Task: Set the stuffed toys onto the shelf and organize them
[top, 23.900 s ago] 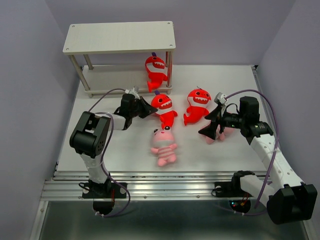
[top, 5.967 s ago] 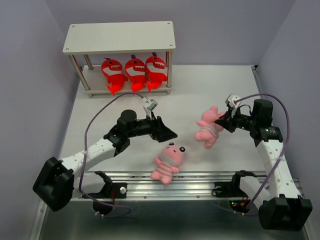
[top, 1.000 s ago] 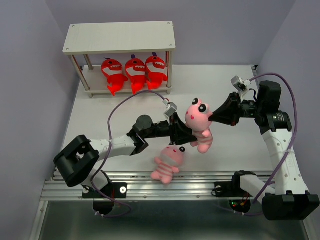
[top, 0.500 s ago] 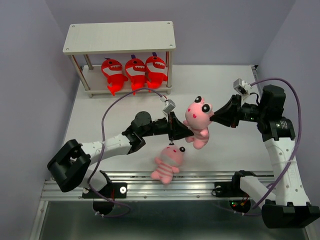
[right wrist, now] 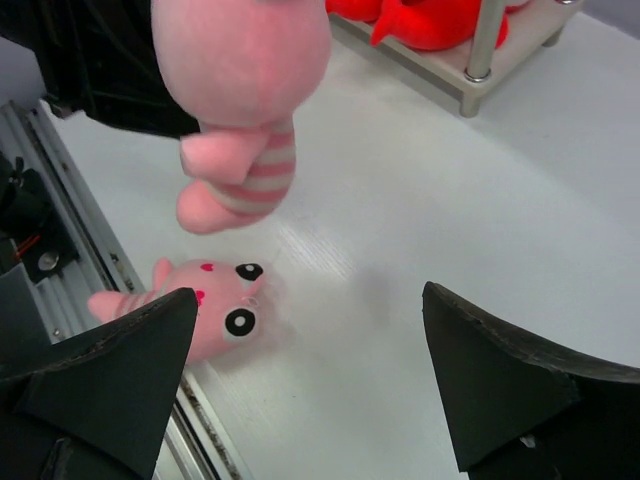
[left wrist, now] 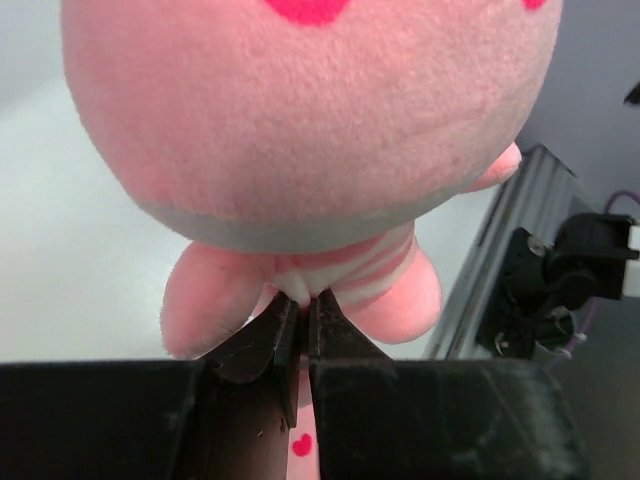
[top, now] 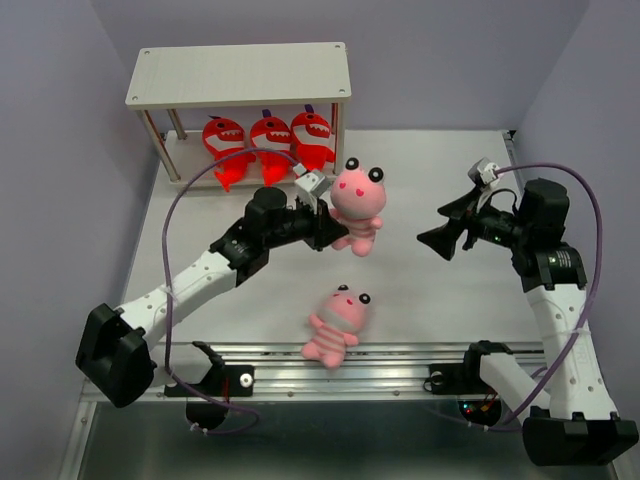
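The robot will next move its left gripper up and outward, to the left in the top view, over the bare top board of the shelf, because sharks fill the lower board.
My left gripper [top: 322, 228] is shut on a pink striped-belly toy [top: 357, 208] and holds it up in the air right of the shelf [top: 240, 74]. In the left wrist view the jaws pinch its striped belly [left wrist: 300, 298] and the toy [left wrist: 310, 110] fills the frame. Three red sharks [top: 270, 142] stand in a row on the shelf's lower board. A second pink toy [top: 336, 324] lies near the table's front edge, also in the right wrist view [right wrist: 195, 305]. My right gripper [top: 446, 228] is open and empty, to the right of the held toy [right wrist: 245, 100].
The shelf's top board is bare. The metal rail [top: 340, 372] runs along the table's near edge, close to the lying pink toy. Purple walls close in the left, back and right sides.
My right gripper has let go of the pink toy. My left gripper now holds it alone and has carried it up and back toward the shelf.
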You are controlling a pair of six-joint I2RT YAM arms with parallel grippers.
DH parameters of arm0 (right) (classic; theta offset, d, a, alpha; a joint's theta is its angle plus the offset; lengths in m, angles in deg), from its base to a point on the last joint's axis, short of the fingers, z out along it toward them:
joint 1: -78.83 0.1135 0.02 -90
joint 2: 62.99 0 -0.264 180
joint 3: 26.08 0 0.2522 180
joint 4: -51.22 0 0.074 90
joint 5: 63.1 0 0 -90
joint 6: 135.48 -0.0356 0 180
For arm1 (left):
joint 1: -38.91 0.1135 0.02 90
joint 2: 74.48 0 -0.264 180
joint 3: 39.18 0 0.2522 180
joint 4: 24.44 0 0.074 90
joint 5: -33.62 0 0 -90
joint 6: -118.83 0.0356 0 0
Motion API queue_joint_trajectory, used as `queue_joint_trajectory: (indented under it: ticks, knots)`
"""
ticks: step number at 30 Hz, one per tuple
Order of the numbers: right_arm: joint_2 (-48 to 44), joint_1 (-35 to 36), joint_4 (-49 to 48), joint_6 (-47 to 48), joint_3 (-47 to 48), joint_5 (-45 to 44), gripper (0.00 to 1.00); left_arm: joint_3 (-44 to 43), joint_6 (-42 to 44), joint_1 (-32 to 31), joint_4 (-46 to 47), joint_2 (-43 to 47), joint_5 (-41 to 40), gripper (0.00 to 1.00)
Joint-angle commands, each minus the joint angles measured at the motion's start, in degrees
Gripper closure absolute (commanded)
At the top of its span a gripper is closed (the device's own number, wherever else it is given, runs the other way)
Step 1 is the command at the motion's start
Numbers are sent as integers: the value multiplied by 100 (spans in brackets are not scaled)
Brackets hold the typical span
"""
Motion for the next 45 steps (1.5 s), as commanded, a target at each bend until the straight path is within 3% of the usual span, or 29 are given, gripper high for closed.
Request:
queue_joint_trajectory:
  ticks: [1,9,16,23,34,45]
  knots:
    - [-189,-26,-565,-87,-519,-708,1,-1308,803,324,-1267,44,-437,100]
    - [-453,-26,-1295,17,-1918,-919,0,-3990,1235,1211,-2860,-1114,-604,100]
    - [-611,-26,-1286,158,-2104,-788,0,-6694,910,2011,-3740,-2522,-543,100]
    - [-769,-26,-1277,141,-2157,-682,0,-8622,427,2407,-4023,-3892,-394,100]
    - [-796,-26,-1286,141,-2166,-717,0,-8800,-206,2733,-3688,-4421,-156,100]
    - [-813,-26,-1286,141,-2157,-814,0,-8906,-584,2847,-3680,-4615,-112,70]
